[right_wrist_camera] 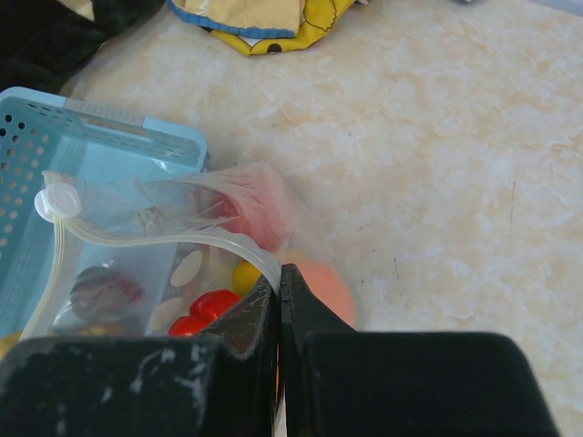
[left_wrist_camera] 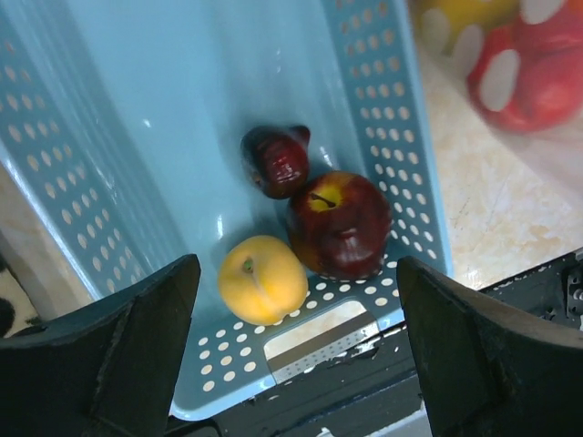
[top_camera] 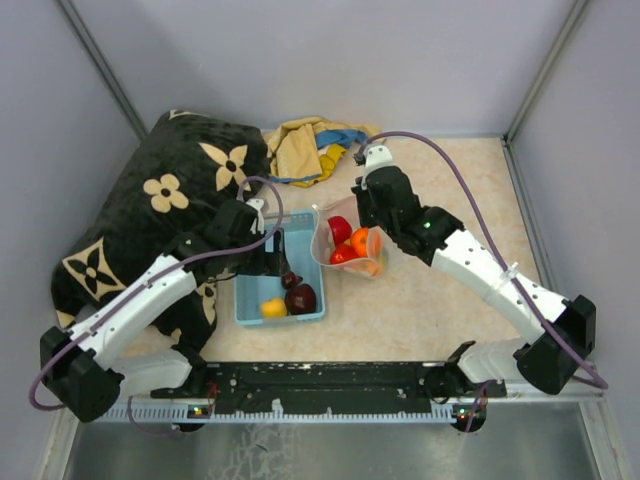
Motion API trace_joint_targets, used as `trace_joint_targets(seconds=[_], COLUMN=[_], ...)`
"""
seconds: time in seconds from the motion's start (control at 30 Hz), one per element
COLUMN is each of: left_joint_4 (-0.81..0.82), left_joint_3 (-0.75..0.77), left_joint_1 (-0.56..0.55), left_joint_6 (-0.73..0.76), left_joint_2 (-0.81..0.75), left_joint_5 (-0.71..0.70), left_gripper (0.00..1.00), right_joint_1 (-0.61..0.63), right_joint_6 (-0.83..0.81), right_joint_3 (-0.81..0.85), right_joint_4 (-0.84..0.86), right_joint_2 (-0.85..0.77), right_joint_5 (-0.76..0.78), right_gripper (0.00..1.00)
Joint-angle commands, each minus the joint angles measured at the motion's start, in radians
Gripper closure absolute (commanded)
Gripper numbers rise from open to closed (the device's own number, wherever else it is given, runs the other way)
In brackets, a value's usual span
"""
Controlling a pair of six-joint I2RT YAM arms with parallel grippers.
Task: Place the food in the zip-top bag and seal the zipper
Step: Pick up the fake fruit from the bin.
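Observation:
My left gripper moves down into the blue basket next, its open fingers on either side of the small maroon fruit.
The clear zip-top bag stands open beside the blue basket, with red and orange fruits inside. My right gripper is shut on the bag's whitish zipper rim and holds the mouth open. In the right wrist view red, yellow and orange fruits show through the plastic. My left gripper is open and empty, above the basket's middle. Below it lie a yellow fruit, a dark red apple and a small maroon fruit.
A black cushion with beige flowers fills the left side, touching the basket. A yellow and blue cloth lies at the back. The black base rail runs along the near edge.

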Motion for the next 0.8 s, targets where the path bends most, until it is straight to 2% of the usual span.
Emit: trace_joint_targets(seconds=[0.0, 0.3, 0.53, 0.77], left_joint_4=[0.083, 0.218, 0.235, 0.244], left_joint_3=[-0.052, -0.092, -0.076, -0.083], left_joint_1=[0.063, 0.113, 0.129, 0.128], left_joint_6=[-0.041, -0.014, 0.024, 0.024], left_joint_2=[0.044, 0.206, 0.351, 0.43], left_joint_5=[0.11, 0.141, 0.19, 0.24], left_gripper=[0.07, 0.13, 0.22, 0.22], right_joint_1=[0.01, 0.009, 0.009, 0.009], right_joint_6=[-0.014, -0.014, -0.014, -0.011], right_joint_3=[0.002, -0.02, -0.036, -0.044], right_joint_4=[0.052, 0.068, 0.077, 0.083], right_joint_2=[-0.032, -0.039, -0.041, -0.034], right_joint_5=[0.015, 0.003, -0.001, -0.008], right_gripper=[1.0, 1.0, 1.0, 1.0])
